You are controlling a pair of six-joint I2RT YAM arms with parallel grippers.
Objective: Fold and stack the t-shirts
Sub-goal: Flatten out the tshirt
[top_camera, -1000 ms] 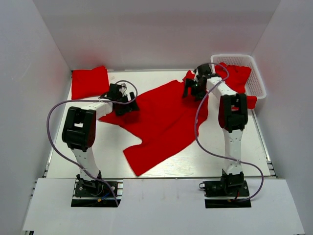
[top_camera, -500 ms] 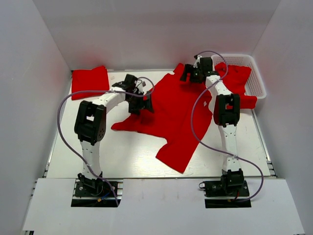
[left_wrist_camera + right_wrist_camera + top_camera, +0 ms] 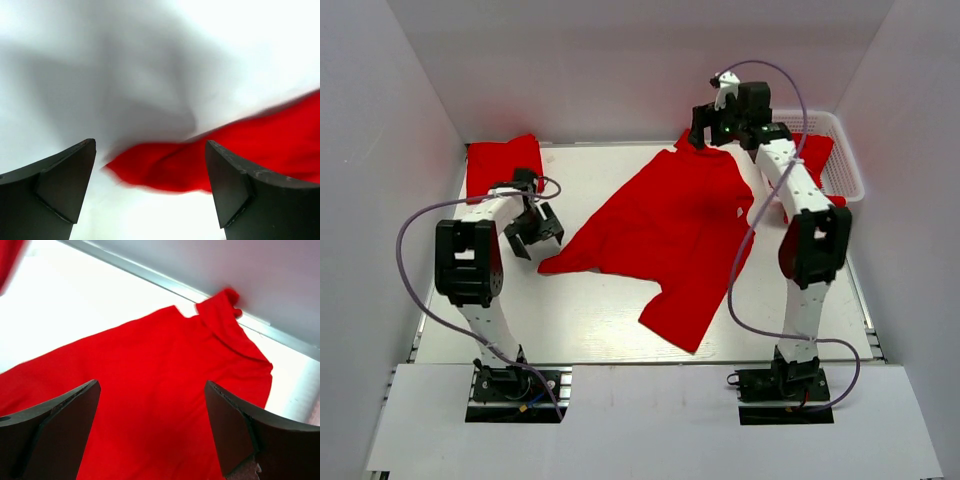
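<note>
My left gripper moves back a little and lowers onto the red t-shirt's pointed corner [image 3: 549, 266] [image 3: 131, 166] next, since that corner shows between the open fingers.
One red t-shirt [image 3: 670, 225] lies spread out in the middle of the table, a sleeve reaching toward the front. My left gripper [image 3: 533, 232] hovers open just left of its left corner, touching nothing. In the left wrist view that blurred red corner [image 3: 210, 157] lies beyond the open fingers [image 3: 65, 185]. My right gripper [image 3: 712, 128] hangs open above the shirt's far edge by the back wall. The right wrist view looks down on the cloth [image 3: 160, 385] between the empty fingers [image 3: 235, 430]. A folded t-shirt [image 3: 503, 166] rests at the back left.
A white lattice basket [image 3: 847, 172] stands at the back right with more red cloth [image 3: 812, 158] in it, some hanging over its near side. White walls close in the table on the left, back and right. Purple cables loop off both arms.
The left arm has swung left, off the spread shirt to just beside its corner. The right gripper has risen toward the back wall. The shirt has been drawn right and now lies flatter.
</note>
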